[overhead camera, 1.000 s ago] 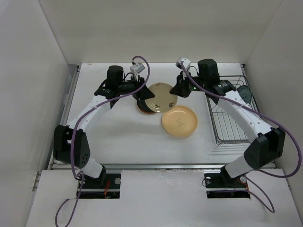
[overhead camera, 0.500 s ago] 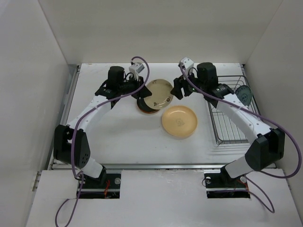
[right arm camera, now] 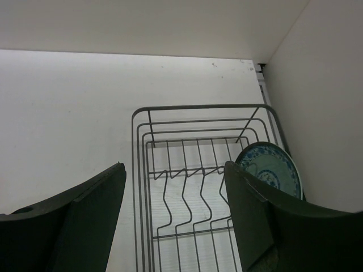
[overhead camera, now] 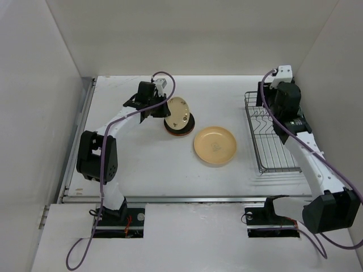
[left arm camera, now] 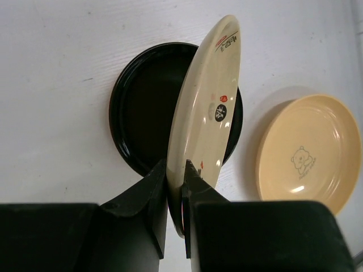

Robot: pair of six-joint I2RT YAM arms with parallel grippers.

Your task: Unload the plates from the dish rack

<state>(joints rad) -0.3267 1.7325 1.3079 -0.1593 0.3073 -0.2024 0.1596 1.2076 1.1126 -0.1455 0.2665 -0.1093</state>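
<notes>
My left gripper will next lower the tilted cream plate onto the dark round plate, which lies below that gripper, and let go of the cream plate's rim.
My left gripper (left arm camera: 176,184) is shut on the rim of a cream plate (left arm camera: 207,107) with small printed marks. The plate stands tilted on edge over a dark round plate (left arm camera: 136,113), which shows an orange-red edge (overhead camera: 179,134) from above. A tan-yellow plate (overhead camera: 215,145) lies flat to their right. My right gripper (right arm camera: 176,218) hangs open and empty above the far end of the silver wire dish rack (right arm camera: 198,170). A blue-patterned plate (right arm camera: 271,169) leans on edge at the rack's right side, partly hidden behind my right finger.
The rack (overhead camera: 272,139) stands at the right of the table, close to the right wall. White walls enclose the back and both sides. Purple cables loop off both arms.
My right gripper has opened, let go of the cream plate and swung right to above the rack. My left gripper keeps the plate, now tilted more upright over the dark plate.
</notes>
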